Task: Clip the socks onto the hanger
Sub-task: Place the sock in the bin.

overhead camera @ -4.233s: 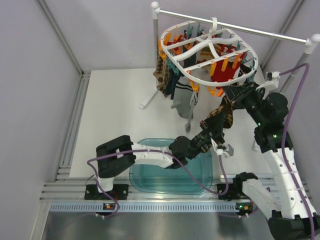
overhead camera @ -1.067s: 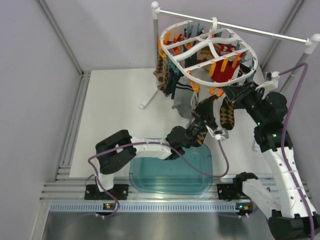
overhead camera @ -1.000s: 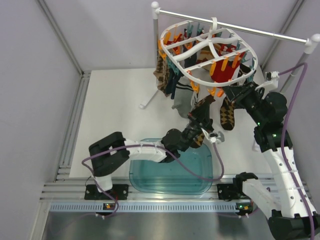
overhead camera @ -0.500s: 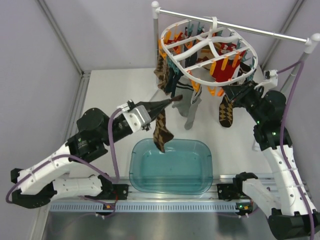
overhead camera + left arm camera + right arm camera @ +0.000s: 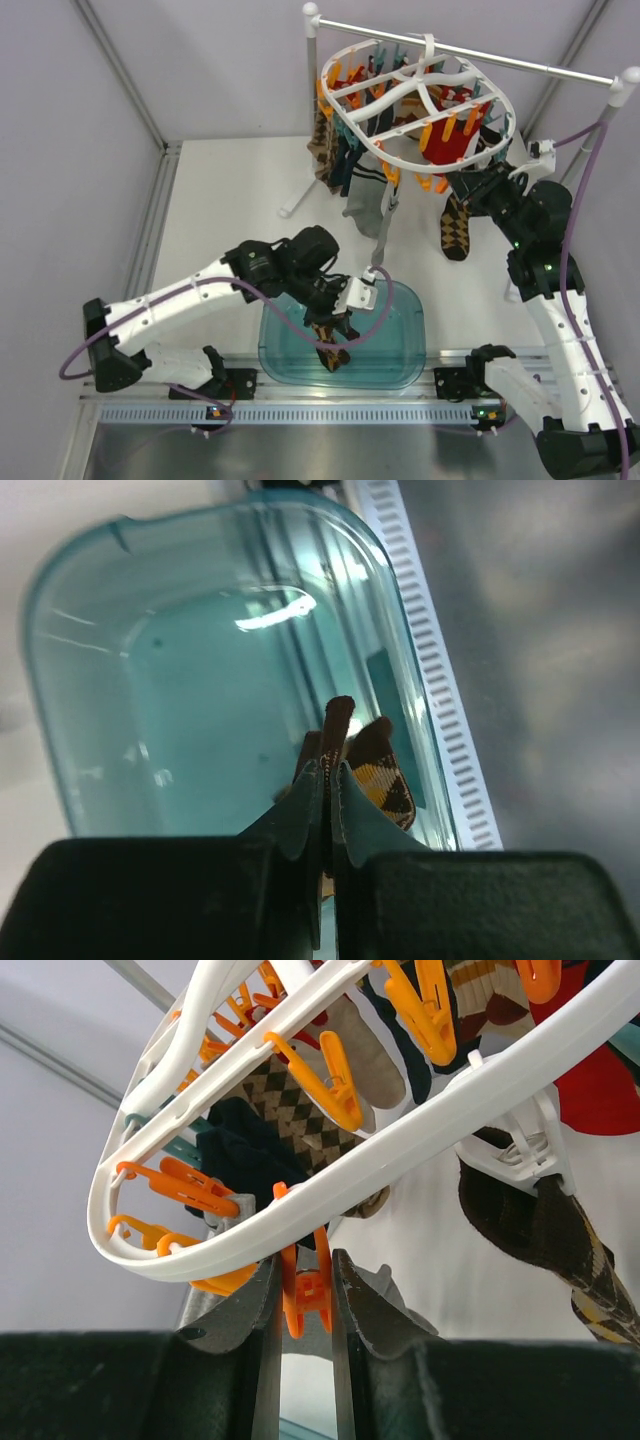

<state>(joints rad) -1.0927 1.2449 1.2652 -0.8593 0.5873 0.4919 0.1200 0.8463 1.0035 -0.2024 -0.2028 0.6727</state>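
The tub's bottom is bare below my left gripper, so it should lower into the teal tub (image 5: 400,372) next and release the second check sock there.
The hanger (image 5: 418,98), a white oval ring with orange and teal clips, hangs from the rod at the back. One brown and mustard check sock (image 5: 456,226) dangles from its near right side and shows again as the sock (image 5: 545,1232). My right gripper (image 5: 462,183) is under the ring's rim (image 5: 330,1190), shut on an orange clip (image 5: 306,1288). My left gripper (image 5: 337,312) hangs over the teal tub (image 5: 400,372), shut on the second check sock (image 5: 333,352). In the left wrist view the pinched sock (image 5: 383,780) droops past the left gripper (image 5: 330,772) into the tub (image 5: 80,740).
A straight white rod (image 5: 470,55) on poles carries the hanger. A grey sock (image 5: 366,205), dark socks (image 5: 340,165) and a red sock (image 5: 450,145) hang from other clips. The slotted metal rail (image 5: 300,412) runs along the near edge, and the cage walls stand on both sides.
My left arm has swung down from beside the hanger and now holds its sock low over the tub. The right gripper has stayed on the orange clip.
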